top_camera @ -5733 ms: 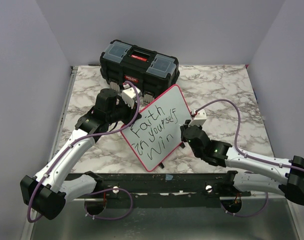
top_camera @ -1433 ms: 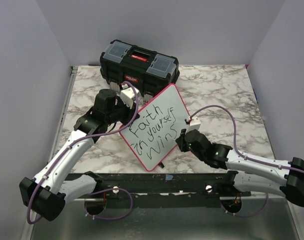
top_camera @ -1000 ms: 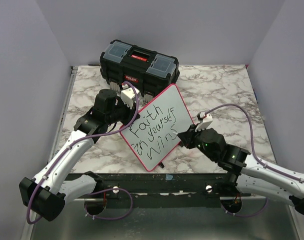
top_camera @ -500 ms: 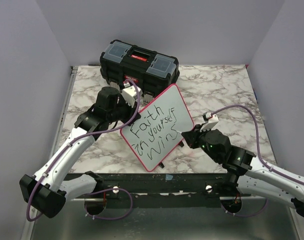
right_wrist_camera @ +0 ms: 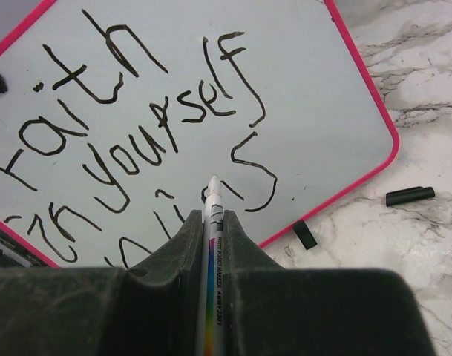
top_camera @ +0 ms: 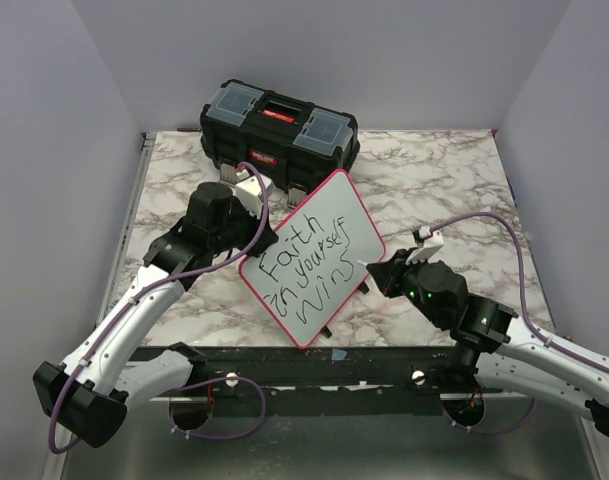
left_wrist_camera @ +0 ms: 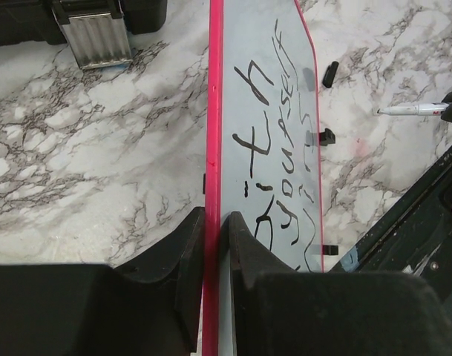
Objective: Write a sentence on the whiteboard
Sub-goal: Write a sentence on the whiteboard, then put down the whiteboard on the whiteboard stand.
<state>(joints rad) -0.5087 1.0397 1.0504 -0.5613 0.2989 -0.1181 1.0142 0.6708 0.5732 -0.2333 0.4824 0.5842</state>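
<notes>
The sentence (top_camera: 306, 270) on the whiteboard already reads complete, so my left gripper next lowers the board's red edge toward the marble tabletop and releases it.
The whiteboard (top_camera: 312, 255), white with a red rim, stands tilted on the marble table. It bears the sentence (top_camera: 306, 270) "Faith in yourself wins" in black on three lines. It also shows in the right wrist view (right_wrist_camera: 174, 141). My left gripper (left_wrist_camera: 213, 222) is shut on the board's red edge (left_wrist_camera: 214, 148) and holds it up. My right gripper (right_wrist_camera: 211, 222) is shut on a white marker (right_wrist_camera: 212, 252). The marker's tip (right_wrist_camera: 213, 180) points at the board by the final "s", just off its surface. In the top view the right gripper (top_camera: 376, 274) sits at the board's right edge.
A black toolbox (top_camera: 279, 130) with grey latches and red labels stands behind the board at the back. A black marker cap (right_wrist_camera: 410, 196) lies on the marble to the board's right. The black front rail (top_camera: 324, 365) runs along the near edge.
The last "s" of "wins" was added since the oldest frame. My right arm has pulled back right from the board with the marker. My left gripper and the board shifted slightly.
</notes>
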